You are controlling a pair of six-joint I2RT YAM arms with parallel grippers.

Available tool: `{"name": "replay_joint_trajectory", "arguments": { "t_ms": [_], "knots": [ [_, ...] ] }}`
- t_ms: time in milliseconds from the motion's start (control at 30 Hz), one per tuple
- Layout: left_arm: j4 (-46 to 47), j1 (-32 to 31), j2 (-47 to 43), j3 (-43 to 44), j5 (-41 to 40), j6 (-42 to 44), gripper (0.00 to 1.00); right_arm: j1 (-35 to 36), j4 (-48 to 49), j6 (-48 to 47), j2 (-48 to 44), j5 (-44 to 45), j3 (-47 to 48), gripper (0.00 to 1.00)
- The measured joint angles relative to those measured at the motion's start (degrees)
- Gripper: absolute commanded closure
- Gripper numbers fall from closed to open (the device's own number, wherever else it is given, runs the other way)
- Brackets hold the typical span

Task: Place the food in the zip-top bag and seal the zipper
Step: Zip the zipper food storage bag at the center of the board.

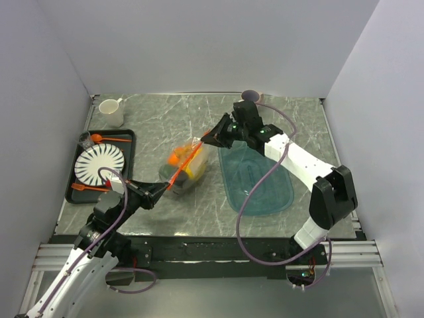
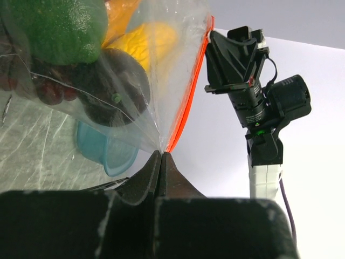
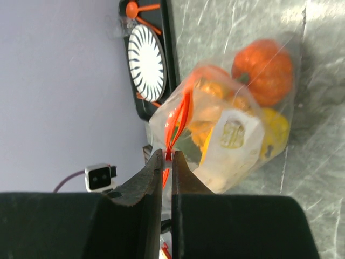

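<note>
My right gripper draws outward along the zipper, away from my left gripper, to the zipper's far end (image 1: 207, 132) (image 3: 188, 93) next, as parts past the slider stay apart.
The clear zip-top bag (image 1: 186, 167) hangs stretched between my two grippers over the marble table. Inside it lies the food: a green fruit (image 2: 59, 27), dark grapes (image 2: 116, 89), a yellow piece (image 2: 145, 43) and an orange round one (image 3: 264, 70). The orange-red zipper (image 2: 188, 91) runs up from my left gripper (image 2: 161, 153), which is shut on the bag's near corner at the zipper's end. My right gripper (image 3: 168, 156) is shut on the small white slider at the far end. Just past the slider the zipper's two strands (image 3: 180, 116) stand apart.
A translucent teal tray (image 1: 255, 175) lies on the table under the right arm. At the left a black tray (image 1: 129, 142) holds a striped plate (image 1: 99, 163) and an orange spoon (image 1: 106, 138). A white mug (image 1: 112, 112) stands at the back left.
</note>
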Motion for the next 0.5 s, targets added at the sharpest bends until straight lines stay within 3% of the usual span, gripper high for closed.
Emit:
{"name": "replay_joint_trajectory", "arguments": {
  "t_ms": [500],
  "knots": [
    [-0.76,0.0,0.07,0.0,0.0,0.11,0.99,-4.07,-2.21,-3.19,4.7,0.74,4.39,1.0]
  ]
}}
